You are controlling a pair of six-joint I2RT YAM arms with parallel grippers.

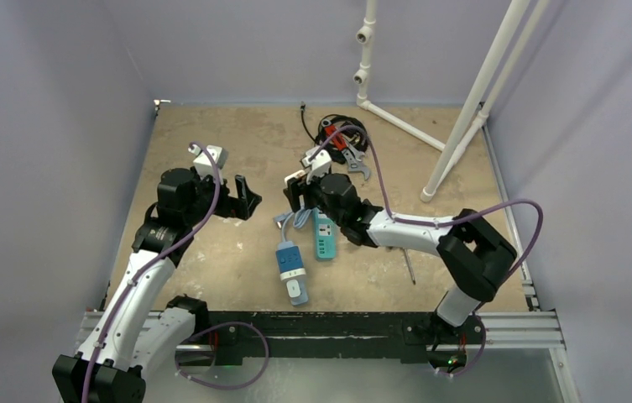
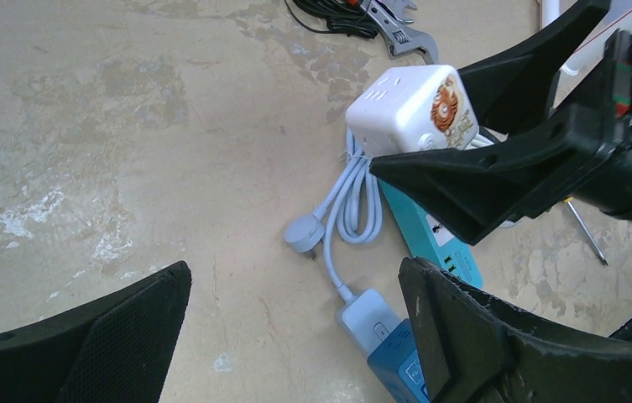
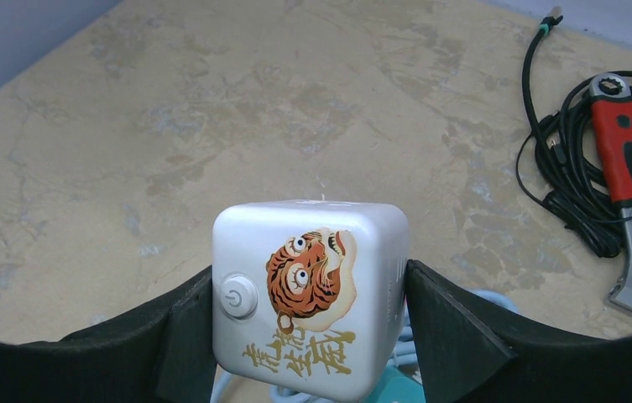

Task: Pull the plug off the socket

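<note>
Next, my left gripper moves across and down onto the teal strip's near end (image 1: 325,247) (image 2: 458,259), since that end lies below it and to its right in the top view.
A white cube socket (image 3: 329,227) with a tiger sticker and a round power button is clamped between my right gripper's (image 3: 308,306) black fingers, held above the table. In the left wrist view the cube (image 2: 400,105) hangs over a coiled pale cord. A pale plug (image 2: 305,231) lies loose on the table with its prongs bare. Its cord runs to the white end of a blue power strip (image 2: 396,357). My left gripper (image 2: 295,285) stands wide open and empty, just left of the cube and above the plug.
A teal power strip (image 1: 324,235) lies beside the blue strip (image 1: 290,267). A red-handled wrench (image 3: 627,159) and a tangle of black cable (image 3: 564,176) sit at the back. White pipes (image 1: 463,109) rise at the right; a thin metal tool (image 1: 409,267) lies nearby.
</note>
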